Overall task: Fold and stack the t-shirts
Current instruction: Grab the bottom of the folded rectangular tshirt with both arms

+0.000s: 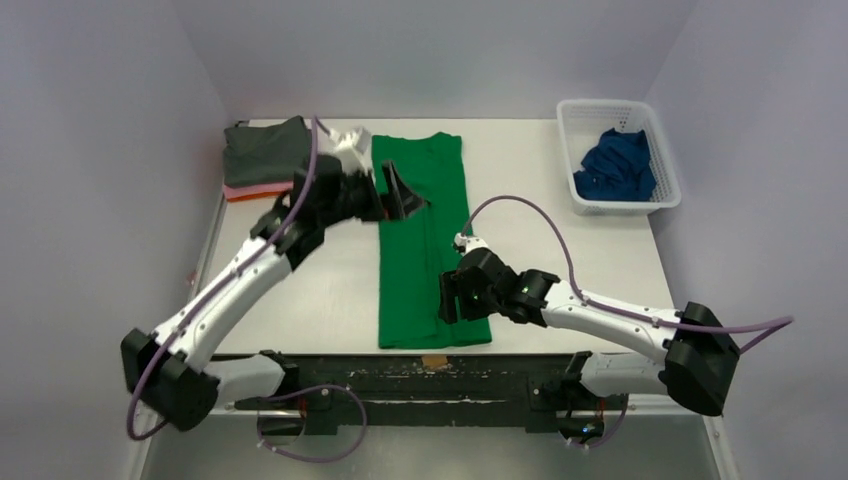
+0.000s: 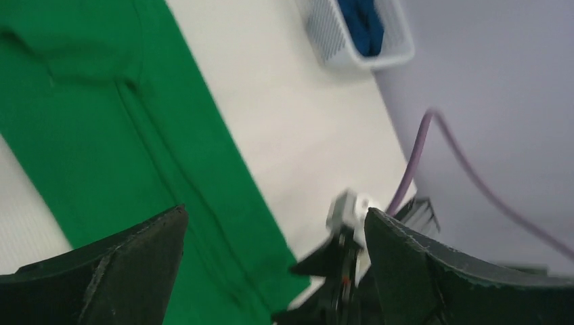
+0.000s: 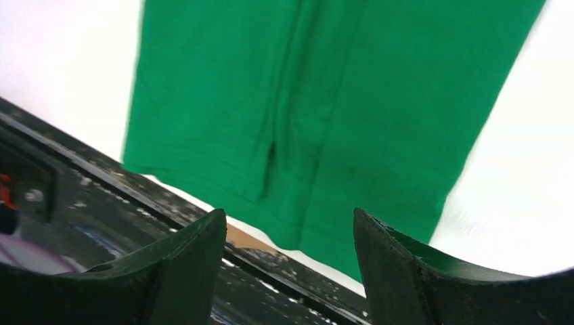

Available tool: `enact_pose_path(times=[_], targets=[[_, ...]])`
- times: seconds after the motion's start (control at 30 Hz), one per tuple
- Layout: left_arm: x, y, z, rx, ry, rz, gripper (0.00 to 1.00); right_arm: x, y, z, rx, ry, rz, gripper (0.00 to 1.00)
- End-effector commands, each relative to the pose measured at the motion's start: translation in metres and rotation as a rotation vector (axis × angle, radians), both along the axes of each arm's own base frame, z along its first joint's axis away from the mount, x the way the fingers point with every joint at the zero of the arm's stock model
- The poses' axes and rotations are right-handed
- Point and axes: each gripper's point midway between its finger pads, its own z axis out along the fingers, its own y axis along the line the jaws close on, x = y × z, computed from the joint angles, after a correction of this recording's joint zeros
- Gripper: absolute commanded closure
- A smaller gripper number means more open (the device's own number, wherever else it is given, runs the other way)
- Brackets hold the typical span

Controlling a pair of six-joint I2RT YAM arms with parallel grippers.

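Observation:
My left gripper moves back and down from above the t-shirt's far part onto the hem's free corner next, since my right gripper hovers near the other corner.
A bright green t-shirt [image 1: 420, 260] lies flat as a long narrow strip down the middle of the table, sleeves folded in. It also shows in the left wrist view [image 2: 101, 135] and the right wrist view [image 3: 338, 101]. My left gripper [image 1: 405, 195] [image 2: 275, 211] is open and empty, above the strip's far part. My right gripper [image 1: 452, 300] [image 3: 289, 213] is open and empty, above the strip's near right corner and hem. A dark grey t-shirt [image 1: 265, 150] lies folded on pink and orange ones [image 1: 255, 190] at the back left. A royal blue t-shirt [image 1: 615, 165] [image 2: 362, 24] lies crumpled in the basket.
The white lattice basket [image 1: 660, 150] [image 2: 338, 51] stands at the back right. A dark rail [image 1: 430, 365] [image 3: 68, 196] runs along the table's near edge, just below the green hem. Grey walls close in the table on the left, back and right.

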Motion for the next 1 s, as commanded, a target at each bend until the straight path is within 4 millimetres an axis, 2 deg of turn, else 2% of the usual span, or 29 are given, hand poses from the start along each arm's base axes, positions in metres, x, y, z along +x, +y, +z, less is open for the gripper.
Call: enact_pose_path(times=[0.0,0.03,0.13,0.27,0.33,0.5,0.73,0.8,0.9,0.97], targets=[[-0.078,0.029,-0.146,0.151,0.246,0.143,0.00,-0.007,-0.014,-0.020,-0.085,0.036,0.000,0.33],[-0.097,0.032,-0.166,0.159,0.281,0.150,0.00,-0.006,-0.021,-0.023,-0.111,0.031,-0.026,0.33],[-0.150,0.031,-0.208,0.185,0.373,0.114,0.00,-0.010,-0.037,-0.031,-0.152,0.038,-0.067,0.31],[-0.195,0.042,-0.242,0.267,0.454,0.137,0.01,-0.017,-0.058,-0.044,-0.163,0.055,-0.152,0.30],[-0.208,0.043,-0.257,0.266,0.491,0.135,0.05,-0.021,-0.064,-0.050,-0.168,0.068,-0.173,0.30],[-0.221,0.033,-0.281,0.255,0.546,0.115,0.22,-0.025,-0.072,-0.063,-0.163,0.085,-0.224,0.32],[-0.221,0.043,-0.300,0.379,0.595,0.179,0.49,-0.034,-0.077,-0.077,-0.179,0.127,-0.228,0.42],[-0.222,0.044,-0.301,0.391,0.602,0.186,0.59,-0.039,-0.075,-0.079,-0.156,0.146,-0.216,0.51],[-0.224,0.050,-0.302,0.419,0.604,0.212,0.74,-0.048,-0.058,-0.079,-0.066,0.184,-0.159,0.70],[-0.229,0.052,-0.302,0.437,0.606,0.209,0.85,-0.047,-0.055,-0.079,-0.051,0.177,-0.138,0.82]])
